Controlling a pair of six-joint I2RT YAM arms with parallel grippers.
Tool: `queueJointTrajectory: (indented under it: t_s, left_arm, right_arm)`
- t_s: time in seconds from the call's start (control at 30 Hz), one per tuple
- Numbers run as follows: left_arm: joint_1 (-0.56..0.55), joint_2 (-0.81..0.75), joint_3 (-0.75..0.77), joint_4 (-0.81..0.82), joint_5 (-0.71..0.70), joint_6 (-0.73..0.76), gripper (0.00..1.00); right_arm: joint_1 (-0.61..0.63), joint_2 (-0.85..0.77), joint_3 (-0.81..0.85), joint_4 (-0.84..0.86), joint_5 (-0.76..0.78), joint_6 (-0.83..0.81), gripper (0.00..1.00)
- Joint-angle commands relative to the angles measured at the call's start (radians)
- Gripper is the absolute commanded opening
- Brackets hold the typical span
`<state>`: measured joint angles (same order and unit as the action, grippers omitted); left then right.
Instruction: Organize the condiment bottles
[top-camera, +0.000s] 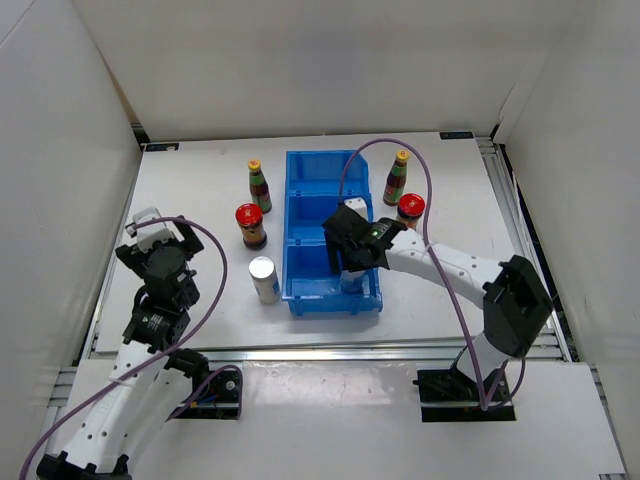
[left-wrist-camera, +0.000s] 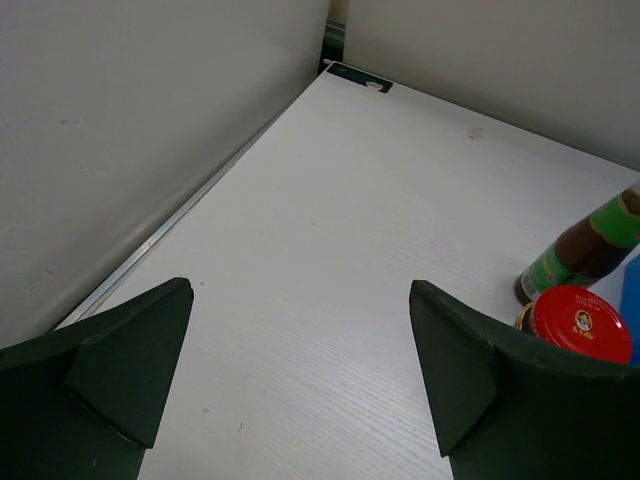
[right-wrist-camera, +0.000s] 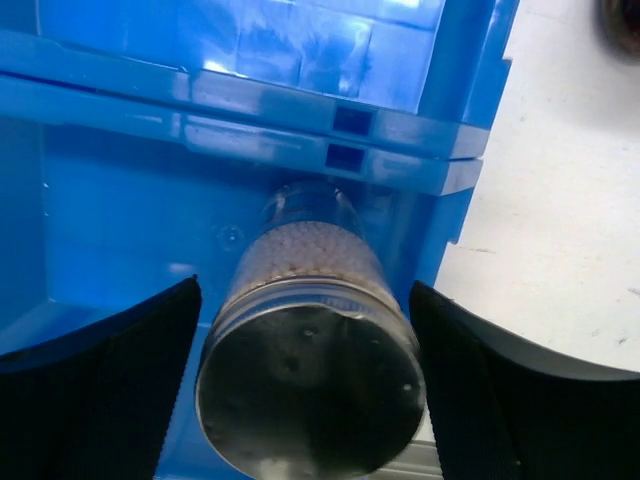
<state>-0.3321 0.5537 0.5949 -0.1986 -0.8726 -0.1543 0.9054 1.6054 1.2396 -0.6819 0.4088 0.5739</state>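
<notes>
I should next move the open fingers of my left gripper over to the second silver-topped cylinder, to the left of the blue box in the top view, and down around its lid (top-camera: 262, 267).
A white silver-topped cylinder (right-wrist-camera: 310, 360) stands in the near compartment of the blue bin (top-camera: 290, 220). My right gripper (top-camera: 352, 262) is open around it, a finger on each side with a small gap. Left of the bin stand a yellow-capped dark bottle (top-camera: 259, 186), a red-lidded jar (top-camera: 250, 225) and a second silver-topped cylinder (top-camera: 264, 279). On the bin's right are another yellow-capped bottle (top-camera: 397, 178) and a red-lidded jar (top-camera: 409, 210). My left gripper (top-camera: 165, 232) is open over bare table; its wrist view shows the bottle (left-wrist-camera: 585, 250) and jar (left-wrist-camera: 580, 322) at the right.
The bin's middle and far compartments (right-wrist-camera: 250, 100) hold nothing. White walls enclose the table on the left, back and right. A metal rail (top-camera: 330, 352) runs along the near edge by the arm bases.
</notes>
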Motion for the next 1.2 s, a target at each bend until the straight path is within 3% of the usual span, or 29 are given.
queueJointTrajectory:
  t_s: [0.0, 0.07, 0.23, 0.33, 0.43, 0.47, 0.63, 0.87, 1.17]
  left_arm:
    - [-0.004, 0.005, -0.018, 0.014, 0.063, 0.015, 1.0]
    - [-0.013, 0.005, -0.018, 0.014, 0.085, 0.015, 1.0]
    - [-0.033, 0.026, 0.02, -0.054, 0.219, -0.016, 1.0]
    - [-0.033, 0.064, 0.104, -0.152, 0.392, -0.082, 0.99]
    - [-0.033, 0.133, 0.181, -0.214, 0.707, -0.128, 0.93]
    - [-0.033, 0.153, 0.196, -0.225, 0.756, -0.139, 1.0]
    - [-0.033, 0.273, 0.255, -0.245, 0.969, -0.174, 1.0]
    - [-0.062, 0.333, 0.231, -0.274, 1.012, -0.185, 1.0]
    - [-0.182, 0.488, 0.249, -0.334, 0.885, -0.24, 1.0]
  right_arm:
    - [0.003, -0.039, 0.047, 0.024, 0.031, 0.009, 0.9]
    - [0.003, -0.062, 0.073, -0.021, 0.077, 0.009, 1.0]
    - [0.003, -0.172, 0.149, -0.084, 0.148, -0.015, 1.0]
    - [0.003, -0.294, 0.138, -0.047, 0.176, -0.054, 1.0]
    - [0.003, -0.39, 0.112, -0.034, 0.196, -0.083, 1.0]
    - [0.003, -0.421, 0.112, -0.022, 0.196, -0.083, 1.0]
    - [0.003, -0.443, 0.063, -0.022, 0.162, -0.097, 1.0]
    - [0.003, -0.443, 0.017, -0.022, 0.127, -0.075, 1.0]
    - [0.003, -0.443, -0.002, -0.013, 0.094, -0.097, 1.0]
